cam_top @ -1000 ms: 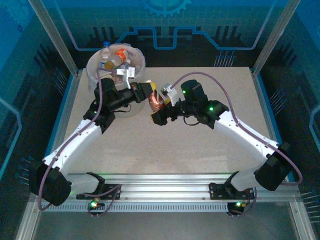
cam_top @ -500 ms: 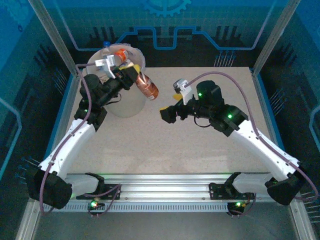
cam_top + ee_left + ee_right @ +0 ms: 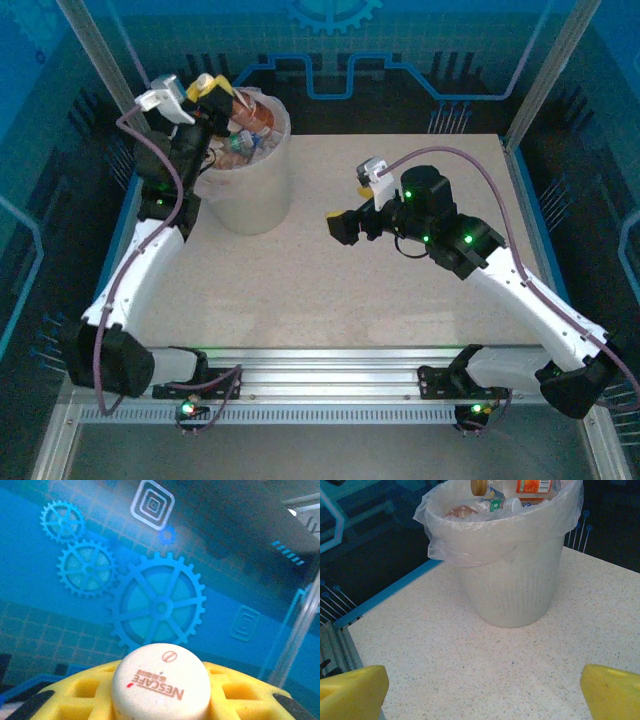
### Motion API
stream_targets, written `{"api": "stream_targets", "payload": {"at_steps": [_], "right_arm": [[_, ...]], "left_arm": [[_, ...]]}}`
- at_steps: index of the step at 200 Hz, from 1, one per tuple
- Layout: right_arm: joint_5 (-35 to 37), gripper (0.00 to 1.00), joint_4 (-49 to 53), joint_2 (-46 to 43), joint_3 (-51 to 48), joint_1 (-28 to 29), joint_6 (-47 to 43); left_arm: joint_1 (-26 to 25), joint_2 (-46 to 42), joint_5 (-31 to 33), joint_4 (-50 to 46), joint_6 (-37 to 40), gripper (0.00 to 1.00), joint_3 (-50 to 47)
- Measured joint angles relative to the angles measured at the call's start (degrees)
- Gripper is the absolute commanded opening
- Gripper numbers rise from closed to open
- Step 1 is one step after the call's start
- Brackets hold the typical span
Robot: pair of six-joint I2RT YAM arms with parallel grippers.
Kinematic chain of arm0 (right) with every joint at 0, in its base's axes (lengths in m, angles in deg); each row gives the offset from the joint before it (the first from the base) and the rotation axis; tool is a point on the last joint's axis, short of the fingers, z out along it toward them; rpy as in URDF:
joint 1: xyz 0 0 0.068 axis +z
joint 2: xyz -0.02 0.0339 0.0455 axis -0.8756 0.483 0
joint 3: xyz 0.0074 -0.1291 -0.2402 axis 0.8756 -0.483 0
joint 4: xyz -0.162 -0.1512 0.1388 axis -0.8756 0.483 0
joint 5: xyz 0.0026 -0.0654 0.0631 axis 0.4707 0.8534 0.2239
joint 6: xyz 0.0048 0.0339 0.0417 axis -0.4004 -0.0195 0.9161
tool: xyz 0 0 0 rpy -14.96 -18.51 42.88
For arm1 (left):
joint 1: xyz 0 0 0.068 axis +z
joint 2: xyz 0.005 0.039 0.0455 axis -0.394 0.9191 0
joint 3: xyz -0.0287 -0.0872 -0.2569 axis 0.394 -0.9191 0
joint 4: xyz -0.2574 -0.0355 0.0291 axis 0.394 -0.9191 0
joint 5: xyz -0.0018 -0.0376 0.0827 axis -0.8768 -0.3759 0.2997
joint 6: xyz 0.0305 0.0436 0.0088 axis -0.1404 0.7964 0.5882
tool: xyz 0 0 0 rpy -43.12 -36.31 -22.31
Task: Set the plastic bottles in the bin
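Note:
The brownish bottle still hangs high near the edge of the bin, so I will lower my left gripper and move it outward over the bin's opening (image 3: 246, 132), and then let go of the bottle.
My left gripper (image 3: 220, 98) hangs over the back left rim of the bin (image 3: 247, 195), shut on a brownish plastic bottle (image 3: 262, 113) that is held above the bin's mouth. In the left wrist view the bottle's white Nescafe cap (image 3: 160, 680) sits between my yellow fingers (image 3: 242, 690). Several other bottles (image 3: 506, 503) lie inside the bag-lined bin (image 3: 512, 575), one with an orange label (image 3: 532, 486). My right gripper (image 3: 341, 226) is open and empty over the middle of the table, facing the bin. Its yellow fingertips (image 3: 612, 692) stand far apart.
The speckled tabletop (image 3: 400, 290) stretches between the bin and the arm bases. Aluminium frame posts (image 3: 100, 60) stand at the back corners, close behind the bin. A blue rim (image 3: 390, 592) edges the table on the left.
My left arm has lifted the brownish bottle from the table's middle up and back over the bin. The right gripper has drawn away to the right, open.

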Motion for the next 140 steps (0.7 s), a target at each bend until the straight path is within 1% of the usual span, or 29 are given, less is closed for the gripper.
{"api": "stream_targets", "payload": {"at_steps": [35, 73, 99, 140], "right_arm": [[0.35, 1.0, 0.0, 0.22, 0.0, 0.0, 0.26], [0.35, 1.0, 0.02, 1.07, 0.0, 0.0, 0.46], [0.57, 1.0, 0.02, 1.11, 0.0, 0.0, 0.68], [0.57, 1.0, 0.02, 1.11, -0.17, 0.0, 0.85]], "left_arm": [[1.7, 6.84, 0.26, 2.23, 2.93, 0.03, 3.45], [1.81, 12.33, -0.39, 4.2, 4.11, 0.04, 4.39], [1.81, 13.99, -1.03, 4.76, 4.52, 0.04, 4.37], [1.81, 15.26, -3.3, 10.49, 5.92, 0.04, 3.23]]}}
